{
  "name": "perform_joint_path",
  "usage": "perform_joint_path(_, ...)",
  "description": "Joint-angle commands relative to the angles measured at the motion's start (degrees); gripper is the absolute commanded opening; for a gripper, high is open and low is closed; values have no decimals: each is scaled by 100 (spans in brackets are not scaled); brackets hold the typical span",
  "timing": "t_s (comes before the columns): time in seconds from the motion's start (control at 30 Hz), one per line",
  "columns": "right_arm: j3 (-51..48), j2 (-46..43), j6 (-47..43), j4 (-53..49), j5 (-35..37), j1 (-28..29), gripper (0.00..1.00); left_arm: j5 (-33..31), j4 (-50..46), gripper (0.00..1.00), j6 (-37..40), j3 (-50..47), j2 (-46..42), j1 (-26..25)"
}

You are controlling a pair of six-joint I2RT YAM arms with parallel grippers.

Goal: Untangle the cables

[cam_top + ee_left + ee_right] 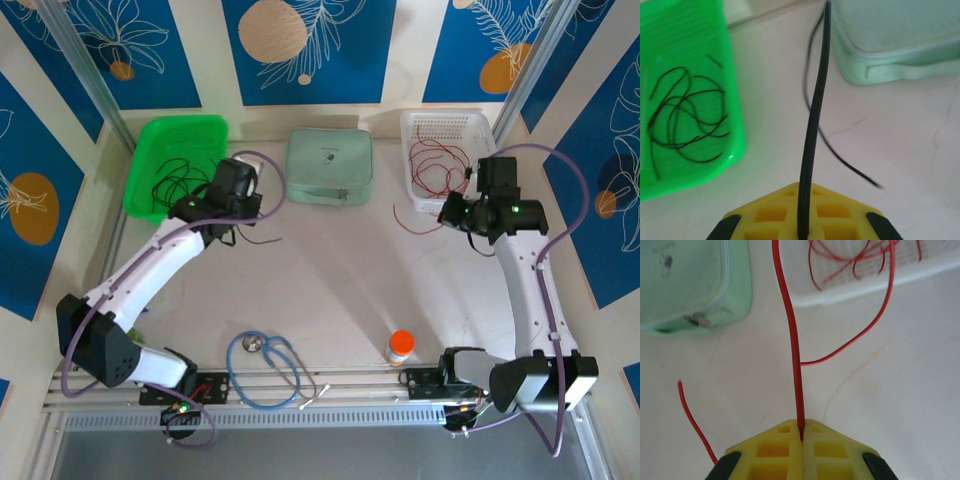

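My right gripper should carry the red cable outward over the white basket's bottom and release it there, as the other red cables are inside.
My left gripper point(232, 205) hovers just right of the green basket point(180, 125), shut on a black cable point(812, 125). That cable runs up out of the yellow fingers point(840, 210), and its free end trails on the table point(262, 240). Several black cables point(685, 120) lie looped in the green basket point(690, 30). My right gripper point(455, 212) is shut on a red cable point(792, 340) below the white basket point(445, 120). The cable curves up toward the basket rim point(850, 292), where more red cables point(850, 260) lie tangled. One red end point(690, 415) hangs to the left.
A mint-green zipped case point(330, 165) sits at the back between the two baskets. A light-blue stethoscope point(268, 365) and a small orange-capped bottle point(400, 347) lie near the front edge by the arm bases.
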Motion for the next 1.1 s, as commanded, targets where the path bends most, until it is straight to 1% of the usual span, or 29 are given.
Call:
perform_joint_path(0.0,426,376,92,371,-67,-185,0,-77,-680,0,-212,381,-141,281)
perform_joint_path(0.17,936,1108,161,951,132,-502,0,134,-800,0,-239,730,-116,620)
perform_joint_path(0.3,1255,1755,226,1412,301,-708,0,311,-742,0,-300,740,-134,673)
perform_joint_path(0.43,1776,2641,309,1646,306,-885,0,616,-661,0,-379,633,-177,676)
perform_joint_path(0.57,2443,3598,287,1678,400,-932,0,810,-615,0,-420,528,-244,671)
perform_joint_path(0.77,3285,4731,276,1645,516,-919,0,930,-664,0,-380,481,-384,672)
perform_joint_path(0.87,3719,5215,235,1442,593,-897,0,985,-730,0,-376,506,-448,667)
perform_joint_path(1.07,4393,5926,219,919,475,-844,0,1022,-789,0,-391,540,-515,667)
